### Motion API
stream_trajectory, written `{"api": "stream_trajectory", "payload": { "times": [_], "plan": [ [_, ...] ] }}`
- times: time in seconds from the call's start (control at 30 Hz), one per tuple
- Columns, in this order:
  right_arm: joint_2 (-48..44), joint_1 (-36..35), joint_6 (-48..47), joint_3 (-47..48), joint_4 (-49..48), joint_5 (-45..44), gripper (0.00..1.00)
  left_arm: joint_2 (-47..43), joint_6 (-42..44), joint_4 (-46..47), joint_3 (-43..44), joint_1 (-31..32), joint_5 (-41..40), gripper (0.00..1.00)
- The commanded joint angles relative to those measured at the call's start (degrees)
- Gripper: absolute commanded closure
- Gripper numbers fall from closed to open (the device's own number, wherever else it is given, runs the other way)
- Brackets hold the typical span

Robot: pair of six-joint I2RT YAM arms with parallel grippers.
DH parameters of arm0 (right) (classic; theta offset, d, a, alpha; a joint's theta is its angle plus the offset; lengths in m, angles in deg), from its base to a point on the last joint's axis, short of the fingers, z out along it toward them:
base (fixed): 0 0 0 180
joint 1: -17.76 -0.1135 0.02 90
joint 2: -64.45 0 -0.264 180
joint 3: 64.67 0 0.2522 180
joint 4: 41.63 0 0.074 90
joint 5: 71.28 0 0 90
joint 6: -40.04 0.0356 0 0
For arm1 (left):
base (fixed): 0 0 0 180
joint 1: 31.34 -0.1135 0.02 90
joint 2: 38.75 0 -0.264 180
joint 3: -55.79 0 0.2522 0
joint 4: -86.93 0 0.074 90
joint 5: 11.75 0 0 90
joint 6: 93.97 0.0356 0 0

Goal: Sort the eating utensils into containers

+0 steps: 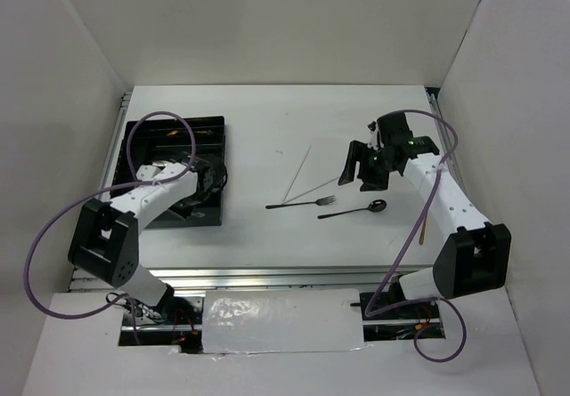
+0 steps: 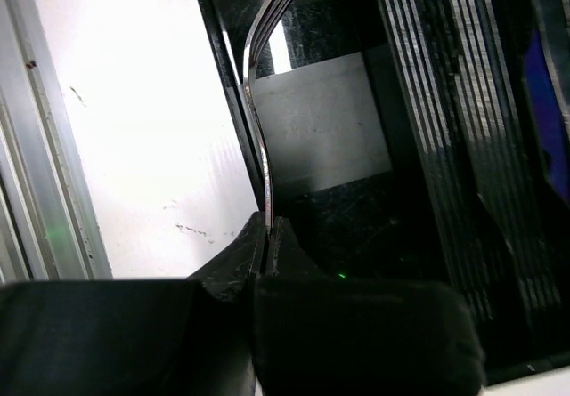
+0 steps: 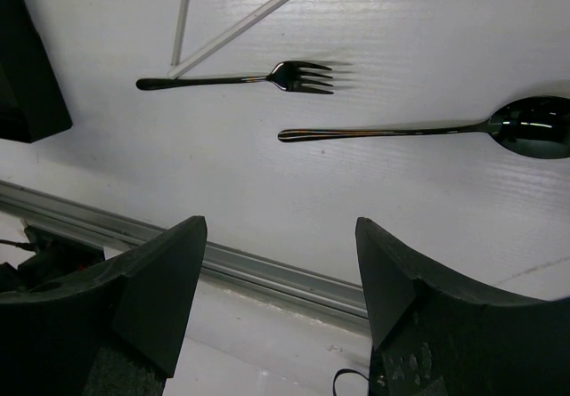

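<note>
Next, the left gripper shifts outward and slightly down over the tray's section [image 2: 325, 129] with the slim silver fork [image 2: 260, 120] it already holds. That fork runs along the tray's near side.
My left gripper [image 1: 207, 175] hangs over the black tray [image 1: 178, 222]. In the left wrist view it [image 2: 267, 222] is shut on a slim silver utensil [image 2: 260, 120], seen edge-on and reaching over a tray compartment [image 2: 321, 129]. A dark blue piece [image 2: 548, 120] lies in a compartment further right. My right gripper [image 1: 361, 169] is open and empty above the table. A black fork [image 1: 303, 204] and a black spoon [image 1: 354, 210] lie just in front of it. Two silver chopsticks [image 1: 298, 175] lie in a V beside them. The right wrist view shows the open gripper [image 3: 280, 222], fork [image 3: 240, 78], spoon [image 3: 419, 131] and chopsticks [image 3: 258, 13].
White walls close in the table on three sides. A metal rail [image 1: 267, 276] runs along the near edge. A thin gold-coloured piece [image 1: 426, 231] lies by the right arm. Cables loop over both arms.
</note>
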Motion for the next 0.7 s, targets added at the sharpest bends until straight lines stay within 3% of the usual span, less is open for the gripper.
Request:
{"api": "stream_trajectory", "payload": {
  "times": [0.0, 0.6, 0.67],
  "plan": [
    [0.34, -0.5, -0.85, 2.04, 0.14, 0.34, 0.24, 3.36, -7.38, -1.85, 2.29, -0.52, -2.21, 1.0],
    [2.36, -0.68, -1.2, 2.92, 0.41, 0.43, 0.24, 11.02, -10.29, -0.45, 5.63, -5.35, 1.56, 1.0],
    [2.45, -0.68, -1.11, 3.1, 0.41, 0.61, 0.24, 11.28, -9.42, 0.16, 5.72, -5.44, 1.39, 0.94]
  ]
}}
